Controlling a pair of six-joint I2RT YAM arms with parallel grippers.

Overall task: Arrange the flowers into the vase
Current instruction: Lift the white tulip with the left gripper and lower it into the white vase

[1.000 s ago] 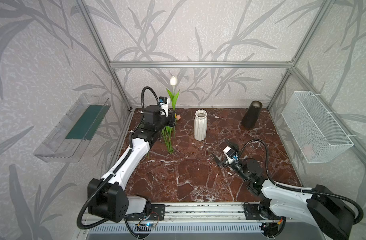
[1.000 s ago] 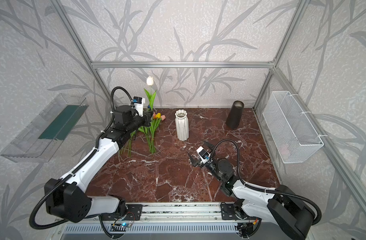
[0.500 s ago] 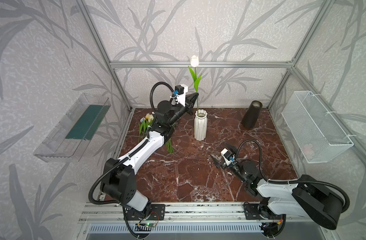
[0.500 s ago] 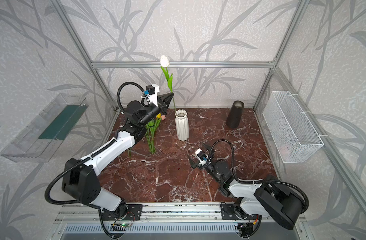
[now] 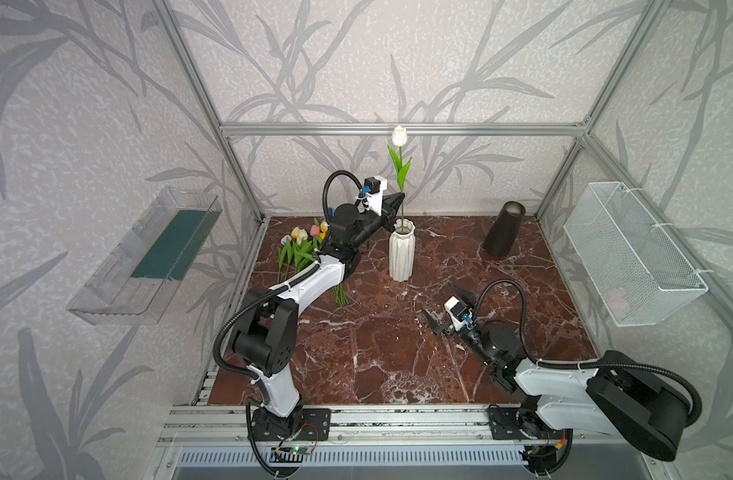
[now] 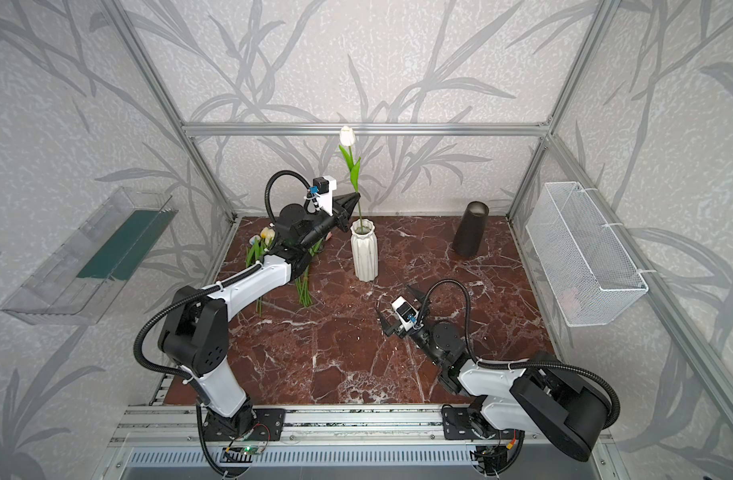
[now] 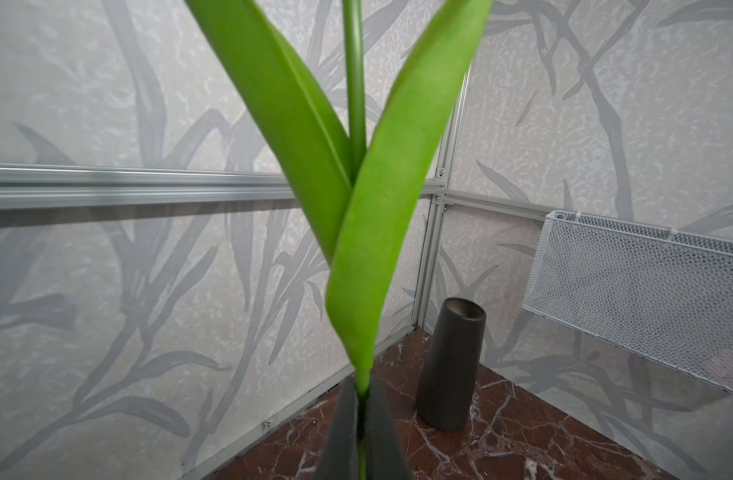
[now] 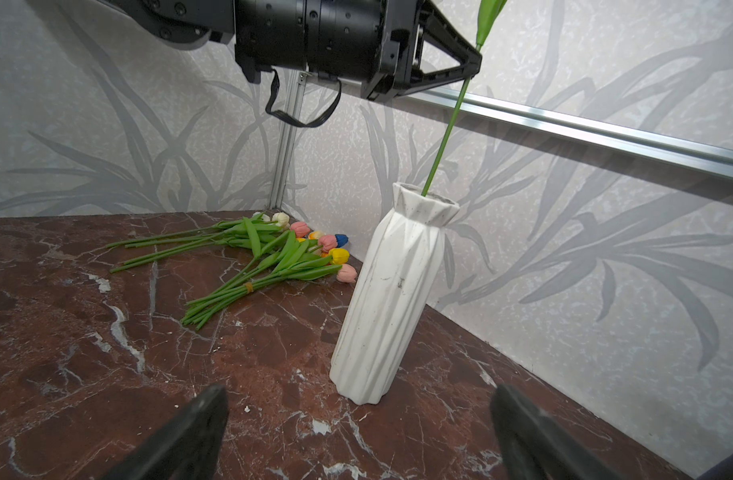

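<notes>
The white tulip in my left gripper lowers toward the vase opening (image 5: 402, 227) next for its green stem's release, since that opening lies below the gripper.
A white ribbed vase (image 5: 402, 254) (image 6: 364, 254) (image 8: 391, 299) stands upright at the back middle of the marble floor. My left gripper (image 5: 400, 198) (image 6: 355, 198) (image 7: 361, 399) hovers just above the vase mouth, shut on the green stem of a white tulip (image 5: 399, 135) (image 6: 346, 136) (image 7: 377, 249). The stem (image 8: 447, 129) runs down into the vase mouth. The other flowers (image 5: 302, 249) (image 6: 265, 245) (image 8: 273, 253) lie in a pile at the back left. My right gripper (image 5: 439, 303) (image 6: 396, 305) (image 8: 358, 415) is open and empty, low in front of the vase.
A black vase (image 5: 504, 228) (image 6: 472, 228) (image 7: 452, 365) stands at the back right. A white mesh basket (image 5: 630, 253) (image 6: 585, 253) (image 7: 647, 282) hangs on the right wall, and a clear tray (image 5: 148, 253) (image 6: 90, 257) on the left wall.
My left arm lifted the white tulip from the pile, carried it right over the vase, then lowered its stem into the mouth. The right gripper shifted only slightly.
</notes>
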